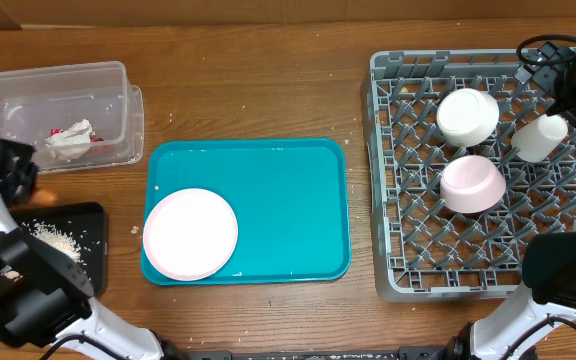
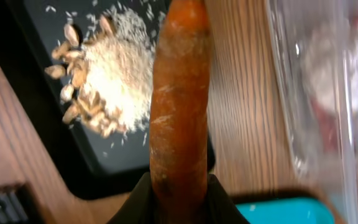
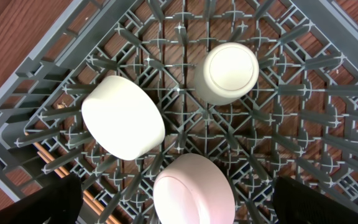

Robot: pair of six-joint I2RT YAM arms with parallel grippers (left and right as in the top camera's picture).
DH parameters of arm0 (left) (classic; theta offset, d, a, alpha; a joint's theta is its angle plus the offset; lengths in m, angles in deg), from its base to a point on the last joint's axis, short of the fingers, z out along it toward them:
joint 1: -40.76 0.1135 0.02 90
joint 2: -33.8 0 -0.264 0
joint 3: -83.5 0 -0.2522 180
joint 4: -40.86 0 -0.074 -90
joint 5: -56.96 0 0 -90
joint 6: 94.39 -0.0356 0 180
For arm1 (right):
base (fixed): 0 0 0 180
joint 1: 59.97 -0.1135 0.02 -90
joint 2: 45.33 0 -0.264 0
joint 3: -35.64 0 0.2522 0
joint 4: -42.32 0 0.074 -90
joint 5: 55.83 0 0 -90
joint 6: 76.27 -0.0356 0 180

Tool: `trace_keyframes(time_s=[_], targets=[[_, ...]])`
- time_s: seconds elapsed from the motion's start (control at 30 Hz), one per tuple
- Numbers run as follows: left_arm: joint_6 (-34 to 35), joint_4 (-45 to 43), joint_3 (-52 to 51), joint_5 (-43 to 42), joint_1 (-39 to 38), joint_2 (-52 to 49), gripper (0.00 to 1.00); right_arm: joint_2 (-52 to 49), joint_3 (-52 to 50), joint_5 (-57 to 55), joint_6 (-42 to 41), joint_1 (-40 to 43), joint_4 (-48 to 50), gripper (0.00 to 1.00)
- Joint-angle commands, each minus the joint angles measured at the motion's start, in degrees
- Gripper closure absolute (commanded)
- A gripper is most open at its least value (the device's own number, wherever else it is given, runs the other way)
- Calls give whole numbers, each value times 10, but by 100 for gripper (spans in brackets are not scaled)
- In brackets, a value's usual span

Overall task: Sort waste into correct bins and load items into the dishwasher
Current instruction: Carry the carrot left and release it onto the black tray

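The carrot is beside the clear tub, and the left gripper will next lower it down onto the black tray (image 2: pixel 48 124), beside the rice.
My left gripper (image 2: pixel 179 200) is shut on the small orange carrot (image 2: pixel 179 93), which sticks out above the wood between the black tray (image 2: pixel 48 124) and the clear tub (image 2: pixel 316 93). Rice (image 2: pixel 120 71) and nut scraps (image 2: pixel 73 74) lie on that tray. The tub (image 1: pixel 58 100) holds the white napkin (image 1: pixel 70 140) and a bit of red wrapper (image 1: pixel 56 131). The plate (image 1: pixel 190 233) lies on the teal tray (image 1: pixel 288 200). In the dish rack (image 1: pixel 408 200) sit a white bowl (image 1: pixel 467 116), a pinkish bowl (image 1: pixel 471 184) and a cup (image 1: pixel 540 138). My right gripper (image 3: pixel 179 205) hangs open near the cup (image 3: pixel 194 190).
The left arm's black body (image 1: pixel 13 170) hangs over the gap between tub and black tray (image 1: pixel 93 215). The right arm (image 1: pixel 568 75) hovers above the rack's far right corner. Rack pegs (image 3: pixel 303 112) surround the white bowl (image 3: pixel 123 118) and cup (image 3: pixel 230 73).
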Motion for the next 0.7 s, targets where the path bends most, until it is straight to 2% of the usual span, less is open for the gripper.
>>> trace_keyframes(time_s=[0.0, 0.23, 0.37, 0.43, 0.53, 0.57, 0.67], targets=[[12, -27, -44, -12, 12, 4, 91, 10, 9, -1, -2, -2, 3, 0], [21, -118, -159, -10, 13, 3, 89, 10, 9, -1, -2, -2, 3, 0], [23, -139, -200, -7, 13, 3, 87, 10, 9, -1, -2, -2, 3, 0], [23, -137, -203, -3, 13, 3, 83, 10, 9, -1, -2, -2, 3, 0], [23, -134, -203, -4, 13, 3, 58, 10, 9, -1, -2, -2, 3, 0], [23, -133, -203, -5, 13, 3, 55, 10, 9, -1, -2, -2, 3, 0], [23, -133, -203, -7, 13, 3, 55, 10, 9, -1, -2, -2, 3, 0]])
